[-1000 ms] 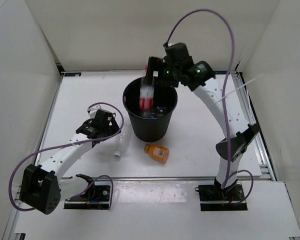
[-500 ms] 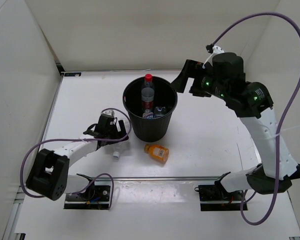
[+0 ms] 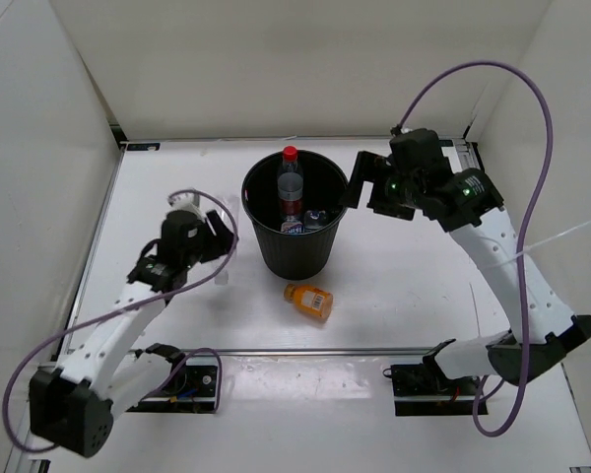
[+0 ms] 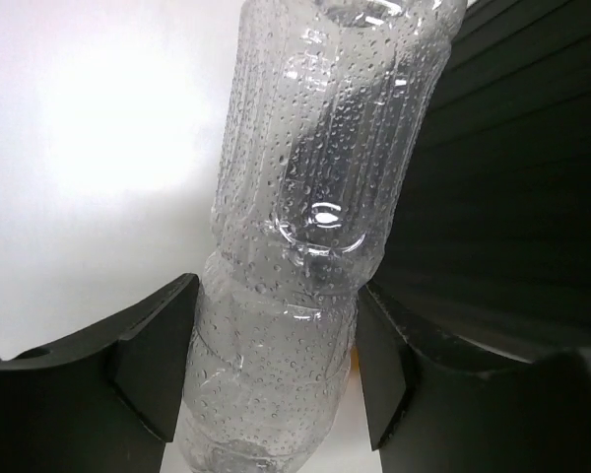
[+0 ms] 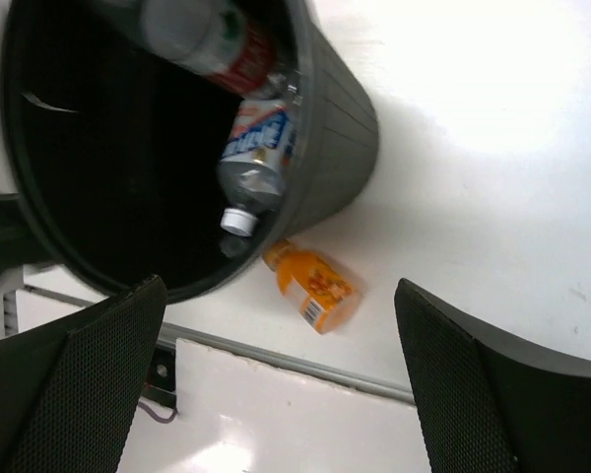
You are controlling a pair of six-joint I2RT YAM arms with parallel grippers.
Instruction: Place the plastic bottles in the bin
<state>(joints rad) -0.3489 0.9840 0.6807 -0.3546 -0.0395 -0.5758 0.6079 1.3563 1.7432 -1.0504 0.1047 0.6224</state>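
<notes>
My left gripper rises next, then goes over the bin's opening (image 3: 310, 183) to release the clear bottle, because the bin's ribbed side still stands between them.
A clear plastic bottle (image 4: 305, 227) with no label, wet with droplets, stands between the fingers of my left gripper (image 4: 276, 365), which press it on both sides. This left gripper (image 3: 213, 244) hangs just left of the black bin (image 3: 320, 258). Inside the bin a red-labelled bottle (image 3: 291, 192) leans upright, with a white-blue labelled bottle (image 5: 261, 148) beside it. An orange bottle (image 3: 308, 301) lies on its side on the table in front of the bin. My right gripper (image 3: 360, 187) is open and holds nothing, by the bin's right rim.
The bin's ribbed dark wall (image 4: 512, 197) is close on the right of the held bottle. White walls enclose the table on three sides. A metal rail (image 3: 374, 350) runs along the near edge by the arm bases.
My left gripper has shut on the clear bottle and risen from the table. My right gripper dropped the red-labelled bottle into the bin, then moved off to the bin's right.
</notes>
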